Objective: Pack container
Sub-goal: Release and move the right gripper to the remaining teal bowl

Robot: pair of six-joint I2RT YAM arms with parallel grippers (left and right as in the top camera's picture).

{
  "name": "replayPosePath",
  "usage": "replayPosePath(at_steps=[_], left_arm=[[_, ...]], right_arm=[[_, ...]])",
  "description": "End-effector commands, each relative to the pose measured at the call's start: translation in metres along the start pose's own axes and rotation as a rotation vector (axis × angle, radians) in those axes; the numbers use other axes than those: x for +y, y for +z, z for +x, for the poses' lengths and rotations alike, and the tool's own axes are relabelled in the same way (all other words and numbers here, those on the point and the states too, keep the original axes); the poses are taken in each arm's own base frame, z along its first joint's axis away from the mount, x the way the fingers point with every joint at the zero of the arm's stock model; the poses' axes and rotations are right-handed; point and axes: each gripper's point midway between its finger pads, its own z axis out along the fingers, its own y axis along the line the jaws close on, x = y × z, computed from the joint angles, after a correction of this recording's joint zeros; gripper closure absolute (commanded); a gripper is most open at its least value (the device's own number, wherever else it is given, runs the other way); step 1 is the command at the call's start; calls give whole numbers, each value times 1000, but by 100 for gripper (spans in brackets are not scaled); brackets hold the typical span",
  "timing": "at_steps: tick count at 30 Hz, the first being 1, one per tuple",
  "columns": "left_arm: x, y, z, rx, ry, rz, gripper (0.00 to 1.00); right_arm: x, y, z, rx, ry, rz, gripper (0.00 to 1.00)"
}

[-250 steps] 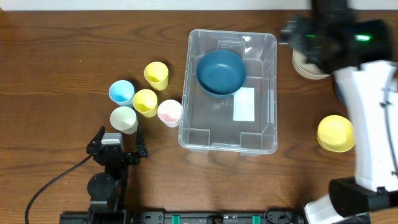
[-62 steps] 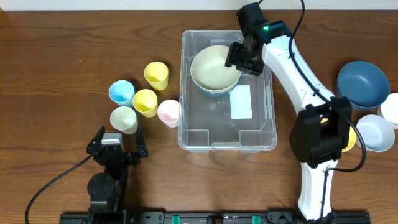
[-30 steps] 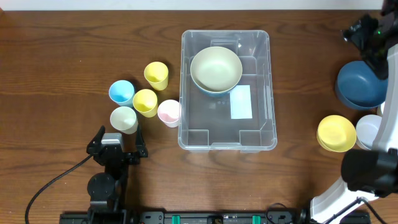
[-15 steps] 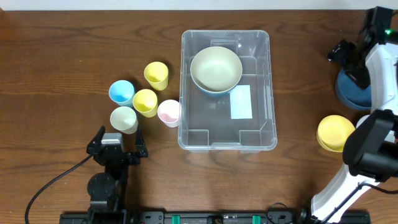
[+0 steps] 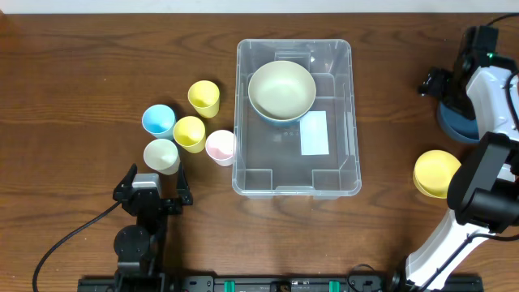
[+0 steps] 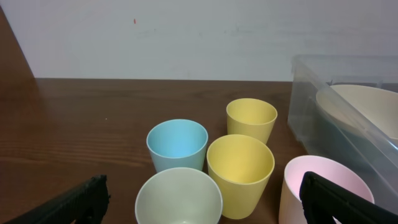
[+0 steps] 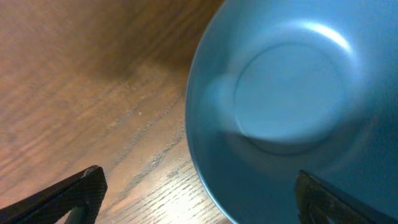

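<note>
My right gripper is open and will next move down with its fingers on either side of the dark blue bowl's rim [image 5: 440,113], at the side facing the container [image 5: 276,162]. Then it will close.
The clear container [image 5: 276,162] stands mid-table with a white label [image 5: 315,134] on its base. In its far half a cream bowl [image 5: 281,89] rests on a blue one. At the right edge, my right gripper [image 5: 442,91] hovers over the left rim of a dark blue bowl [image 5: 456,123]. In the right wrist view that bowl [image 7: 298,106] fills the right half of the frame. Its rim runs between the wide-open fingers of the right gripper [image 7: 199,199], and nothing is gripped. My left gripper [image 5: 152,188] rests open near the front left. In the left wrist view the left gripper [image 6: 202,202] faces the cups.
Several cups stand left of the container: two yellow [image 5: 203,97] [image 5: 189,132], one light blue [image 5: 158,120], one pale green [image 5: 161,154] and one pink [image 5: 220,146] beside the wall. A yellow bowl [image 5: 436,173] sits at the right, partly under my right arm.
My right gripper has come down and rightward from near the container's far right corner onto the dark blue bowl's left rim. The arm now covers the white bowls. The left arm has not moved.
</note>
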Motion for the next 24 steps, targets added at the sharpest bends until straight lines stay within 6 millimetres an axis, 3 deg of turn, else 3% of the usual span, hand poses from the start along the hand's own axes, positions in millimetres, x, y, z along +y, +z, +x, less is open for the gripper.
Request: replayPosePath(at_steps=[1,11,24], left_arm=[[1,2,18,54,16,-5,2],[1,2,18,54,16,-5,2],[1,2,18,54,16,-5,2]], right_arm=[[-7,15,11,22,-22,23,6],[-9,32,22,20,-24,24,28],[-17,33,15,2,0,26,83]])
